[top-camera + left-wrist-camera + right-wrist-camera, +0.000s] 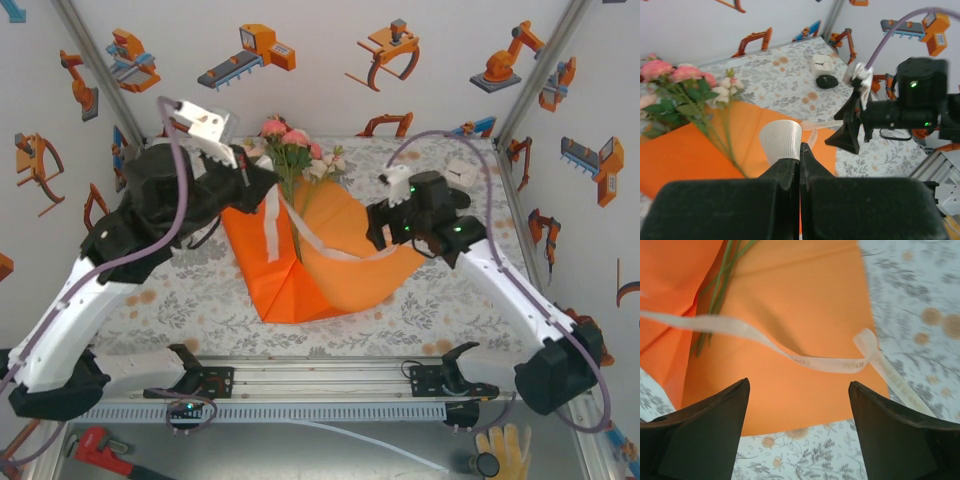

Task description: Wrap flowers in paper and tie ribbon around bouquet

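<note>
The ribbon held in my left gripper sags below my open right gripper's fingers, so I will next move the right gripper down toward the paper's edge onto the ribbon's bend (392,250) (867,356).
The orange paper (330,270) lies partly folded mid-table, with the flowers (290,150) on it, blooms toward the back wall and stems (720,285) running down its crease. A cream ribbon (270,225) runs from my left gripper (270,190) down across the paper, then right toward my right gripper (378,232). The left gripper (801,150) is shut, and a strip of ribbon (781,142) comes out between its tips. The right gripper (799,390) is open above the paper's right edge; the ribbon (815,362) sags just beyond its fingers, untouched.
A small white block (821,65) and a black object (826,81) sit at the table's back right. The floral cloth (180,300) covers the table. A metal rail (320,380) spans the near edge; below it lie a red wrench (100,445) and a yellow glove (505,445).
</note>
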